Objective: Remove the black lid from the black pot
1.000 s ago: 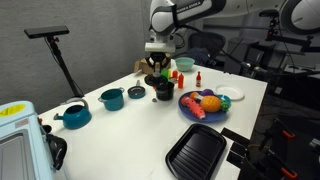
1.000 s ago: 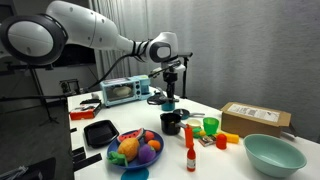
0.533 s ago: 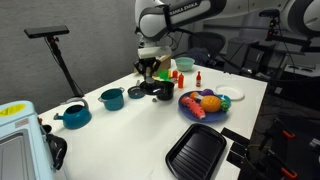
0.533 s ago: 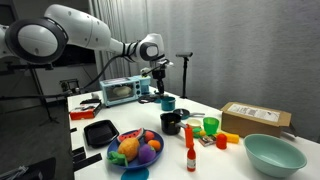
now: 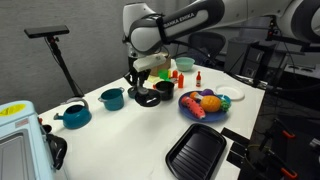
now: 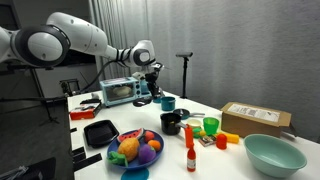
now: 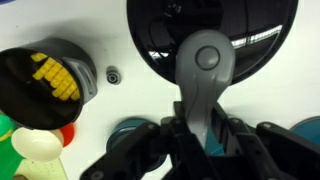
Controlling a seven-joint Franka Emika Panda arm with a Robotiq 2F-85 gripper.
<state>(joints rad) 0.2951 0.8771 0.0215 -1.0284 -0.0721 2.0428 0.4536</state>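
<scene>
I should next lower my gripper toward the bare white tabletop below it and release the grey handle, because the black lid (image 7: pixel 160 40) still hangs in the air.
My gripper (image 7: pixel 205 130) is shut on the grey handle of the black lid (image 7: pixel 160 40), a round flat disc that fills the top of the wrist view. The black pot (image 7: pixel 50 75) stands open on the white table beside the lid, with yellow toy corn inside. In both exterior views the gripper (image 5: pixel 137 78) (image 6: pixel 143 86) hangs off to the side of the pot (image 5: pixel 163 91) (image 6: pixel 171 122), towards the teal pots. The lid itself is plain to see there, a dark round disc under the gripper.
Two teal pots (image 5: pixel 112 98) (image 5: pixel 74 115) stand beyond the gripper. A blue plate of toy food (image 5: pixel 204 104), a black grill pan (image 5: pixel 196 152), a green cup (image 5: pixel 162 73), red bottles (image 6: pixel 187 140), a teal bowl (image 6: pixel 273 153) and a cardboard box (image 6: pixel 255 118) share the table.
The gripper has moved sideways from above the black pot towards the teal pots, carrying the lid with it. The pot now stands uncovered.
</scene>
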